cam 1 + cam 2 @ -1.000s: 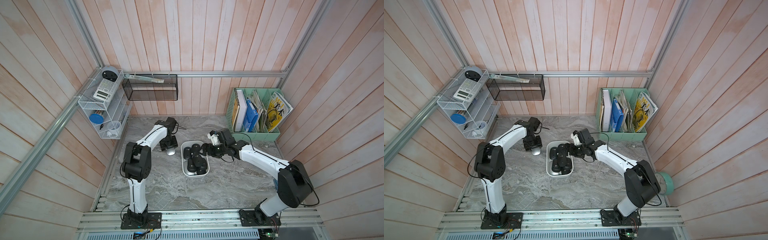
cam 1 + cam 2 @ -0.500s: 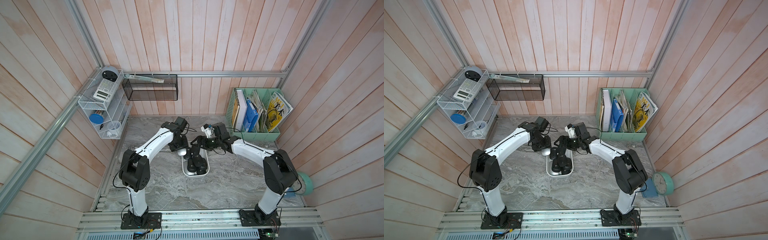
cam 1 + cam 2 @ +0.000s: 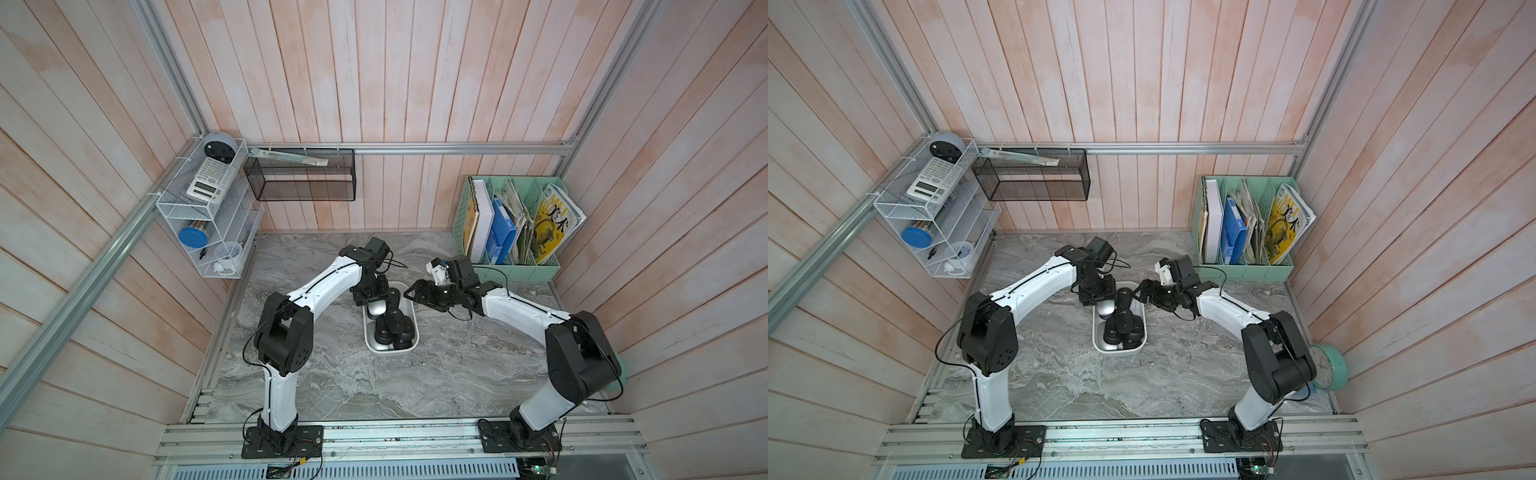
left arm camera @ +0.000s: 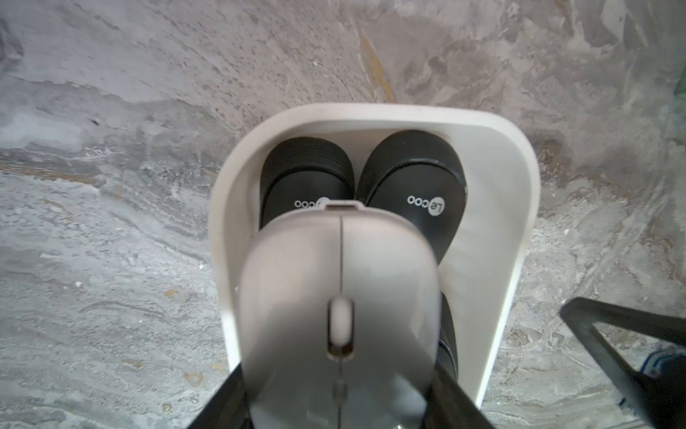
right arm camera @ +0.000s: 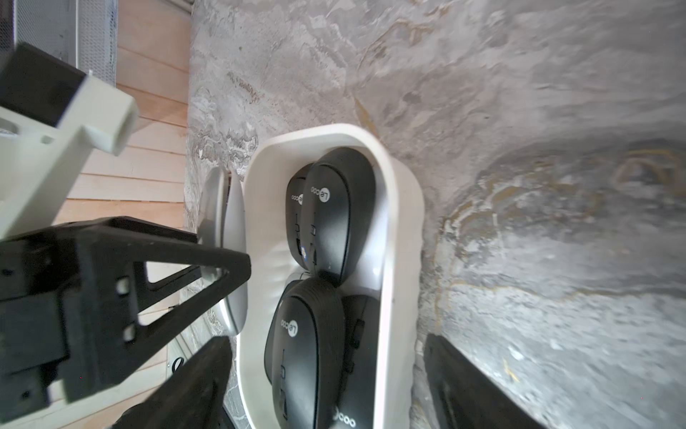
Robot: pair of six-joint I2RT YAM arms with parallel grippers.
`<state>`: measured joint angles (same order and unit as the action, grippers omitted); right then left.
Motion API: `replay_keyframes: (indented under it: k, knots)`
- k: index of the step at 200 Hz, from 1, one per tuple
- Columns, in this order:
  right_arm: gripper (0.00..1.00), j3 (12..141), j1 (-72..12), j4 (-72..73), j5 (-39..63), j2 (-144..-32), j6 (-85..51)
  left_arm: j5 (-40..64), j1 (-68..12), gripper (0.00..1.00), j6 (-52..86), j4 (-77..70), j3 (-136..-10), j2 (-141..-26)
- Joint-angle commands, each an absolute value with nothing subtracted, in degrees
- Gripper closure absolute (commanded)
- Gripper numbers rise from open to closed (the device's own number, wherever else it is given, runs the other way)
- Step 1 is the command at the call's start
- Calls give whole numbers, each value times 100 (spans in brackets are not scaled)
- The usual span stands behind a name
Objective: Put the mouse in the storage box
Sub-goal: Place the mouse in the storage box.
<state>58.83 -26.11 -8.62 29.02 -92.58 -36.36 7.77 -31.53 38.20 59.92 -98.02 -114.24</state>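
Observation:
The left gripper next needs to go down onto the black mice (image 3: 392, 299) (image 4: 368, 187) at the storage box's far end, since they are below it, and let go of the light grey mouse.
A light grey mouse (image 4: 337, 297) hangs tilted over the far end of the white storage box (image 4: 514, 223), and my left gripper (image 4: 339, 405) is shut on its sides. Both top views show the mouse (image 3: 376, 309) (image 3: 1106, 308) just above the storage box (image 3: 390, 352) (image 3: 1119, 351), under the left gripper (image 3: 374, 301). Several black mice (image 3: 395, 328) (image 5: 334, 215) lie inside. My right gripper (image 3: 413, 293) (image 5: 330, 382) stands open at the box's far right end. Its jaws are both at the right side of the storage box (image 5: 401, 208), with a gap between them.
A mint-green file holder (image 3: 511, 232) with books stands at the back right. A black mesh basket (image 3: 301, 178) and a white wire shelf (image 3: 208, 216) hang on the walls at the back left. A teal clock (image 3: 1327, 368) sits by the right arm's elbow.
My left gripper has carried the grey mouse rightward, from beside the box to above its far end. The right gripper reached toward the box, then drew slightly back to the right.

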Motion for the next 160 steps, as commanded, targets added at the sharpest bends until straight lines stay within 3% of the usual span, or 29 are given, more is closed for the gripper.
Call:
replay_keyframes:
  k: [1, 79, 160]
  knots:
    - [12, 5717, -2529, -1321, 2652, -8931, -3283, 1125, -3142, 56, 3810, 5815, -9976, -11612]
    - [12, 5322, -2483, -1581, 2592, -8534, -3099, 1323, -3162, 55, 3833, 5764, -9967, -11871]
    - [12, 5179, -2484, -1658, 2558, -8438, -3032, 1356, -3168, 44, 3876, 5850, -9905, -11901]
